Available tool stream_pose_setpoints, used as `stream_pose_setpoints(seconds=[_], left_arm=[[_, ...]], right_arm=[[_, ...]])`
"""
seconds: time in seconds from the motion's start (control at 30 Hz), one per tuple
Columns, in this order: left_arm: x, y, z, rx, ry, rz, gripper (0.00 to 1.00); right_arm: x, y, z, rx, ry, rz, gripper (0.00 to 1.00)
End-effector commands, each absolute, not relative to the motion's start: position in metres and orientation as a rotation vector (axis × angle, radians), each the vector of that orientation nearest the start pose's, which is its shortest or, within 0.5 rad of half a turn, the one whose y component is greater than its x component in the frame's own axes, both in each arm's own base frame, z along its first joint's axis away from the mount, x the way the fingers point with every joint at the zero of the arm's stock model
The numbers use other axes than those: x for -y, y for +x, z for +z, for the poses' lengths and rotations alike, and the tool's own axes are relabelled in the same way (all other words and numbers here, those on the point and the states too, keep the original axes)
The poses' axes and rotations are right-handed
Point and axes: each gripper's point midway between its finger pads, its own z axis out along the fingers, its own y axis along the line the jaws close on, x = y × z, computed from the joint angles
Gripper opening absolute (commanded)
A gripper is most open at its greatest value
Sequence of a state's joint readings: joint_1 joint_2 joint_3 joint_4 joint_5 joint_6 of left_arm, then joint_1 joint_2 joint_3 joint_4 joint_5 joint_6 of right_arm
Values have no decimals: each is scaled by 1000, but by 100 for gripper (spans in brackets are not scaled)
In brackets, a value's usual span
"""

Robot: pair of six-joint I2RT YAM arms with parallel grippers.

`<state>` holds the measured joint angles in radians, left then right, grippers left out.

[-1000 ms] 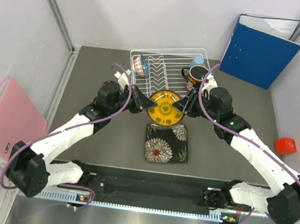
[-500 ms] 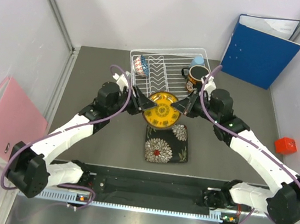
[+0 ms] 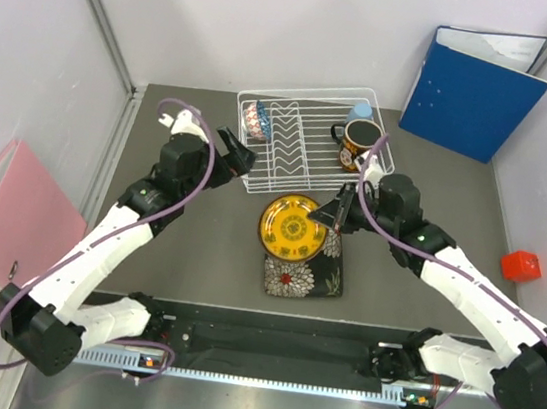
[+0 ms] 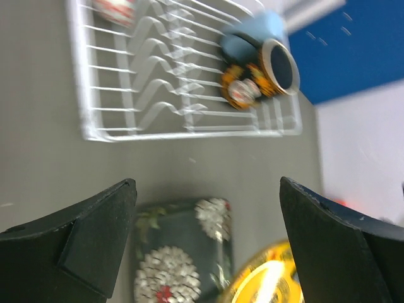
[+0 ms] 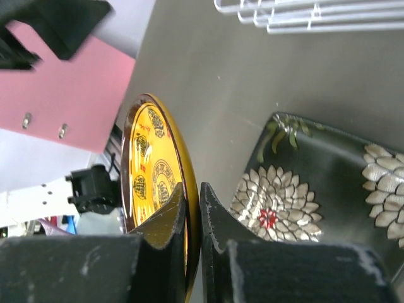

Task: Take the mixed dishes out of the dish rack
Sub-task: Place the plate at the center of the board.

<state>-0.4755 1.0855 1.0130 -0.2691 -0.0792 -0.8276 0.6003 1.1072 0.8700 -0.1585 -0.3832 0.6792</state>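
Note:
My right gripper moves back and to the left in the top view next, then down there, since the table beside the black floral plate (image 3: 304, 264) is bare.
My right gripper (image 3: 330, 218) (image 5: 192, 189) is shut on the rim of the small yellow plate (image 3: 293, 227) (image 5: 151, 158), which is held roughly flat, face up, high above the far left part of the black floral plate (image 3: 304, 264) (image 5: 315, 183) lying on the table. My left gripper (image 3: 236, 153) (image 4: 207, 189) is open and empty, beside the near left corner of the dish rack (image 3: 303, 168) (image 4: 88, 132). In the rack are the blue patterned bowl (image 3: 258, 117), the light blue cup (image 3: 361, 111) (image 4: 255, 31) and the dark mug (image 3: 360, 140) (image 4: 262, 79).
A blue binder (image 3: 475, 90) leans against the back right wall. A pink binder (image 3: 9, 220) (image 5: 69, 101) lies at the left, off the table mat. A small red object (image 3: 521, 265) sits at the right edge.
My left gripper has opened, let go of the yellow plate and drawn back to the left. My right gripper closed on the plate and carried it nearer, over the black plate.

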Motion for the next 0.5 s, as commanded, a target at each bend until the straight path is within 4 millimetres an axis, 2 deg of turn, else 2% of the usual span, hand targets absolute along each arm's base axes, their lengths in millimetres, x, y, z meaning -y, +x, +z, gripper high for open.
stream_pose_setpoints(seconds=[0.0, 0.03, 0.13, 0.2, 0.23, 0.3, 0.37, 0.4, 0.47], left_arm=[[138, 327, 278, -1894, -541, -592, 99], [139, 325, 271, -1911, -538, -595, 99], [141, 322, 255, -1950, -547, -599, 99], [144, 320, 248, -1970, -548, -616, 99], [144, 318, 243, -1982, -550, -616, 99], [144, 315, 240, -1988, -549, -620, 99], [141, 313, 238, -1989, -553, -603, 99], [136, 312, 239, -1979, -560, -587, 99], [130, 311, 243, -1962, -563, -556, 99]], right_arm=[[-284, 227, 212, -2175, -263, 1206, 0], [-289, 227, 199, -2211, -271, 1204, 0], [-305, 222, 178, -2270, -318, 1205, 0], [-320, 218, 176, -2264, -364, 1226, 0], [-327, 217, 167, -2288, -378, 1223, 0], [-344, 212, 172, -2272, -433, 1239, 0], [-356, 211, 165, -2288, -469, 1232, 0], [-367, 209, 174, -2264, -501, 1247, 0], [-381, 205, 164, -2287, -546, 1242, 0]])
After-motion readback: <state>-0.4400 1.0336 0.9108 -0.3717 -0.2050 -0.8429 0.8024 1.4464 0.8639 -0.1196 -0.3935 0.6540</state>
